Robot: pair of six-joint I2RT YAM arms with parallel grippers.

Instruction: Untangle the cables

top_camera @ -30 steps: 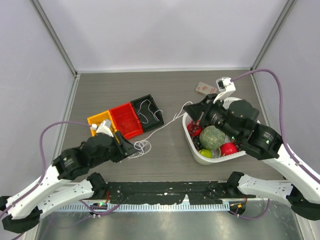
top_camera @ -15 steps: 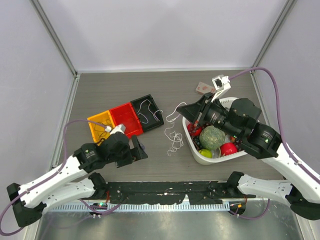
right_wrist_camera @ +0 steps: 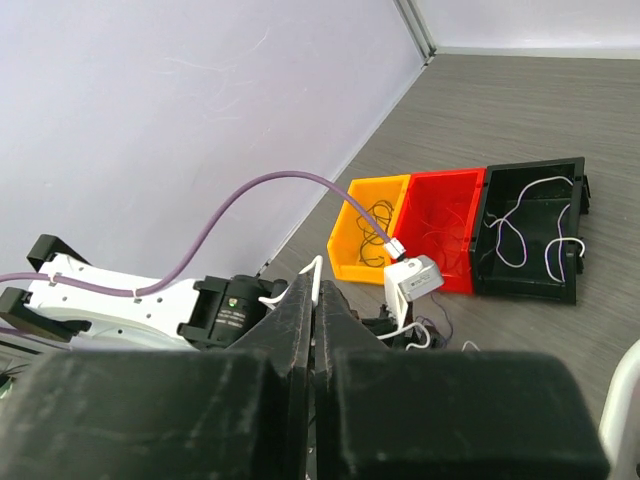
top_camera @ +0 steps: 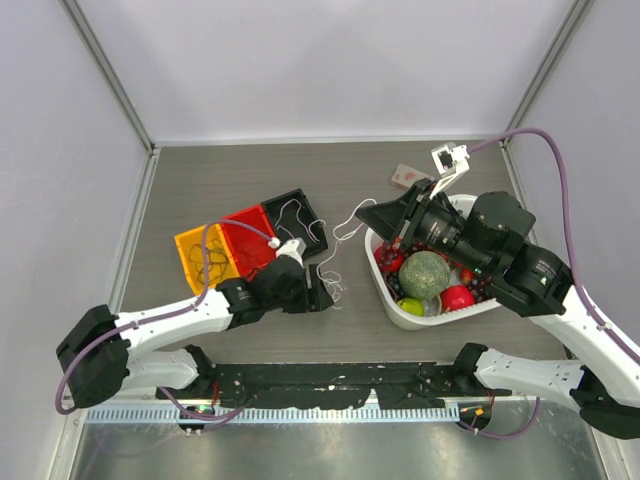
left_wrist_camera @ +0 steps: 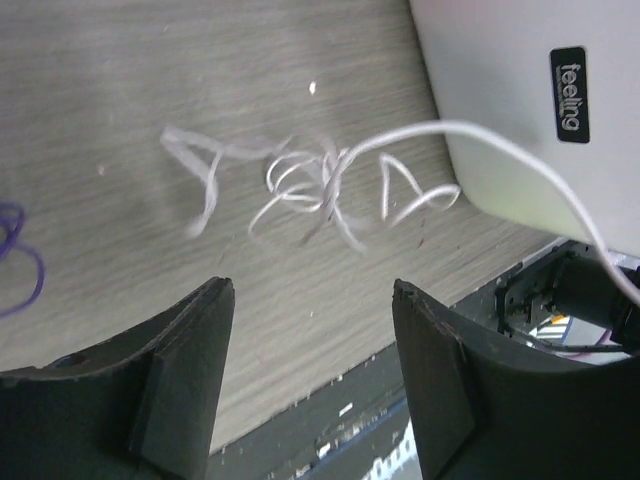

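The right gripper swings over the black bin with white cable (top_camera: 297, 222) next, then lowers and releases, since the bin is below it and to its left in the top view.
A small tangle of white cable (left_wrist_camera: 318, 187) hangs above the table just ahead of my left gripper (left_wrist_camera: 310, 292). That gripper is open and holds nothing. One white strand rises from the tangle past the basket wall to my right gripper (right_wrist_camera: 316, 292), which is shut on the white cable (right_wrist_camera: 318, 268). From above, the tangle (top_camera: 335, 285) sits by the left gripper (top_camera: 322, 296). The right gripper (top_camera: 361, 214) hangs above the table left of the basket. A thin purple cable (left_wrist_camera: 18, 262) loops at the left edge. More white cable (top_camera: 297, 222) lies in the black bin, and dark cable (top_camera: 210, 262) in the orange bin.
Orange (top_camera: 190, 245), red (top_camera: 245, 232) and black (top_camera: 312, 212) bins stand in a row left of centre. A white basket (top_camera: 384, 292) of fruit sits under the right arm. A small pink card (top_camera: 408, 177) lies behind it.
My left gripper let go of the white tangle, opened, and the arm swung right toward the table's middle. The tangle slid right toward the basket. The right gripper stayed shut on its strand.
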